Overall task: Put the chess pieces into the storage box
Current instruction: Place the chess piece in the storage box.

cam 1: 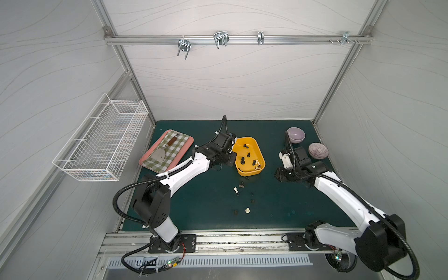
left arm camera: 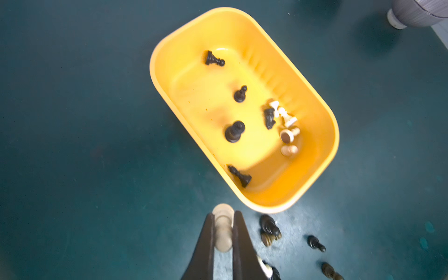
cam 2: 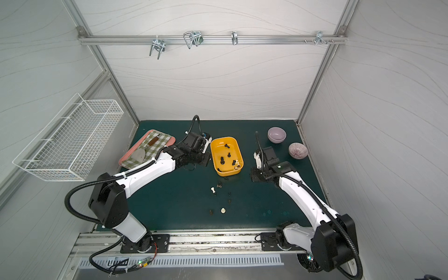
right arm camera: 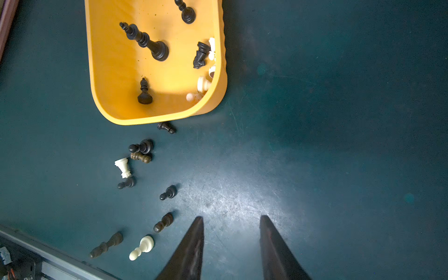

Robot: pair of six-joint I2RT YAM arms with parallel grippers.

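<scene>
Next, my left gripper carries the cream-white chess piece outward and down over the box (cam 1: pixel 249 172) and releases it. The mostly bare far part of the box's bottom lies outward and below.
The yellow storage box (cam 1: pixel 249 172) (cam 2: pixel 229 172) sits mid-table and holds several chess pieces: dark ones spread over its floor (left arm camera: pixel 201 97), cream ones bunched by one long wall. More chess pieces lie loose on the green mat in front of it, among them a cream rook (right arm camera: pixel 123 167), a cream pawn (right arm camera: pixel 143 247) and several dark ones (right arm camera: pixel 141 146). My left gripper (left arm camera: pixel 224 214) (cam 1: pixel 230 160) hovers just off the box's near left corner, shut on a cream-white chess piece (left arm camera: pixel 224 228). To the right of the box, my right gripper (right arm camera: pixel 232 217) (cam 1: pixel 281 175) stands open with nothing between its fingers.
A pink tray (cam 1: pixel 189 139) with a checked cloth and a spatula lies at the back left. Two purple bowls (cam 1: pixel 296 134) (cam 1: pixel 318 150) stand at the back right. A white wire basket (cam 1: pixel 101 150) hangs on the left wall. A metal rail runs along the table's front edge.
</scene>
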